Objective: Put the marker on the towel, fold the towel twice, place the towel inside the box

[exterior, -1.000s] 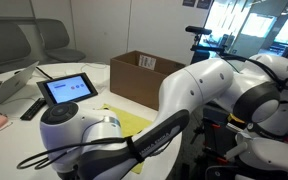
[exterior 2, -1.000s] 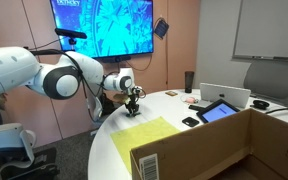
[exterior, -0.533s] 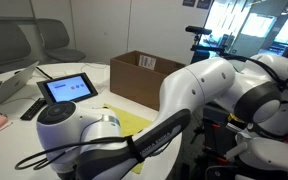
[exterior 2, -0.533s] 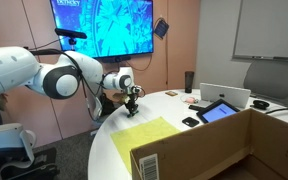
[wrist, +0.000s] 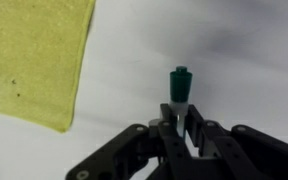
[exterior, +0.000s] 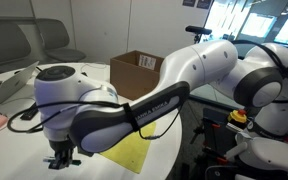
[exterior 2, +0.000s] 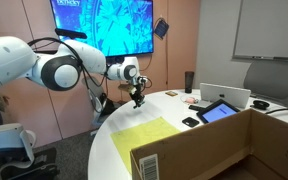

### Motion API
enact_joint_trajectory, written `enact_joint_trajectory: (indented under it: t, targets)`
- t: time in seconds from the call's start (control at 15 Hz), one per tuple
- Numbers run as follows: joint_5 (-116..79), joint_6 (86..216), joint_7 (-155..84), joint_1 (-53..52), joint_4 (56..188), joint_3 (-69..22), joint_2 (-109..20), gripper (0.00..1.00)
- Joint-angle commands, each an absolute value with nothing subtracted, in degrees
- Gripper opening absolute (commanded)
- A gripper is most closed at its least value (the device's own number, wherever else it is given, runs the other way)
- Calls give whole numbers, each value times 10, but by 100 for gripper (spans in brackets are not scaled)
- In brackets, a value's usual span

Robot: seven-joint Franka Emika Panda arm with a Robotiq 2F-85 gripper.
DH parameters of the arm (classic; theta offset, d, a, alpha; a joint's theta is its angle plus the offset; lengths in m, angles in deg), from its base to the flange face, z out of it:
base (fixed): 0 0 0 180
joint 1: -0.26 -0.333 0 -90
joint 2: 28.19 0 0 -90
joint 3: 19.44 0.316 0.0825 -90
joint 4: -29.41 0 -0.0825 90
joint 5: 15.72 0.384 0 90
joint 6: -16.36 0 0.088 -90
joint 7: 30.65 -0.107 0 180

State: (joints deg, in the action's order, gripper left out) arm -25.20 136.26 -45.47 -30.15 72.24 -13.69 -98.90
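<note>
The gripper brings the marker from over bare table back toward my base to the yellow towel's middle [exterior 2: 147,132] next, then lowers the marker and lets go.
My gripper [wrist: 180,118] is shut on a green marker [wrist: 180,88], whose capped end sticks out past the fingertips in the wrist view. The gripper holds it above the white table, beyond the far end of the yellow towel [wrist: 34,55]. In both exterior views the gripper [exterior 2: 137,95] [exterior: 62,158] hangs a little above the table. The towel [exterior 2: 150,137] lies flat and unfolded on the table, also showing under the arm [exterior: 129,152]. The open cardboard box [exterior: 142,75] stands on the table; its near wall fills the front of an exterior view [exterior 2: 224,150].
A tablet [exterior 2: 221,110] on a stand, a laptop [exterior 2: 227,94], a dark cup [exterior 2: 189,80] and small items lie on the far side of the round white table [exterior 2: 109,125]. The arm's big links block much of an exterior view [exterior: 184,80].
The gripper has risen from the table with the marker in it. In an exterior view the arm has swung up and now hides the tablet.
</note>
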Motion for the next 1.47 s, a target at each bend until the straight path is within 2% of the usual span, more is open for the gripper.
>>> enact_joint_trajectory:
  t: [0.0,0.6,1.2,1.4]
  targets:
    - [-242,1392,-442,-264,832,-126,-906,5]
    - [-226,1475,-472,-184,1063,-122,-799,5]
    - [-189,1627,-561,-163,1303,-196,-722,6]
    - [-181,1660,-547,-159,1334,-198,-722,6]
